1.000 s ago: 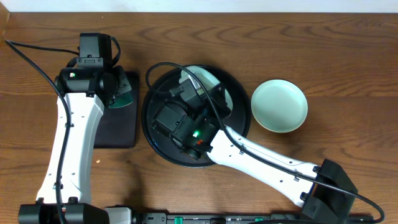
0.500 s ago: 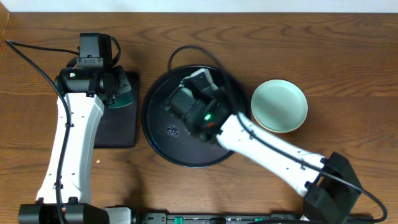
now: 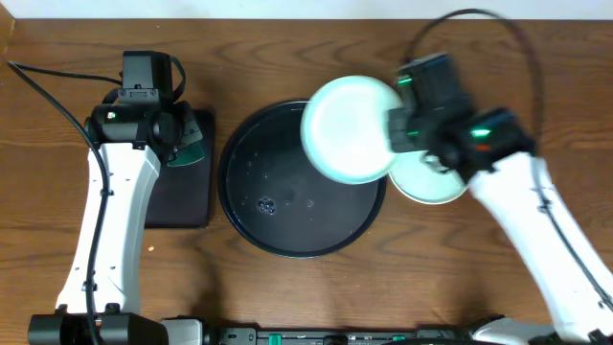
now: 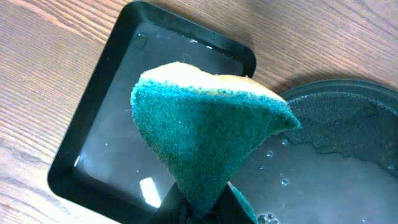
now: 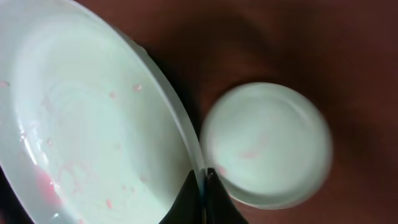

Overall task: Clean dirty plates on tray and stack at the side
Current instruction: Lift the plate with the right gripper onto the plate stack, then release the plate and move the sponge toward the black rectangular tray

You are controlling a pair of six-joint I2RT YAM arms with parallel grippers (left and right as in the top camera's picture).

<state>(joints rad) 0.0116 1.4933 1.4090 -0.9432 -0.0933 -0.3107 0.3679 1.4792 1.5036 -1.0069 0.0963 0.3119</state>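
Note:
The held plate still sticks out over the round tray, so next I will move my right gripper to the right in the overhead view and then down onto the second plate (image 3: 427,174) (image 5: 267,145).
My right gripper (image 3: 395,129) is shut on the rim of a light blue plate (image 3: 349,129) and holds it in the air over the right edge of the large round black tray (image 3: 251,182). The right wrist view shows this plate (image 5: 93,118) with faint red smears, the jaws (image 5: 203,186) pinching its rim. A second pale plate (image 3: 436,184) rests on the wood table to the right, partly under the arm; it also shows in the right wrist view (image 5: 267,143). My left gripper (image 4: 202,208) is shut on a green sponge (image 4: 205,130). The third plate is out of view.
A rectangular black tray (image 3: 182,192) with water lies left of the round tray, under the left gripper; it also shows in the left wrist view (image 4: 106,143). The round tray holds water drops and suds. Bare wood table (image 3: 536,77) surrounds both.
My right arm lifted the light blue plate off the round tray and swung it right and up toward the plate on the table. The left arm has not moved.

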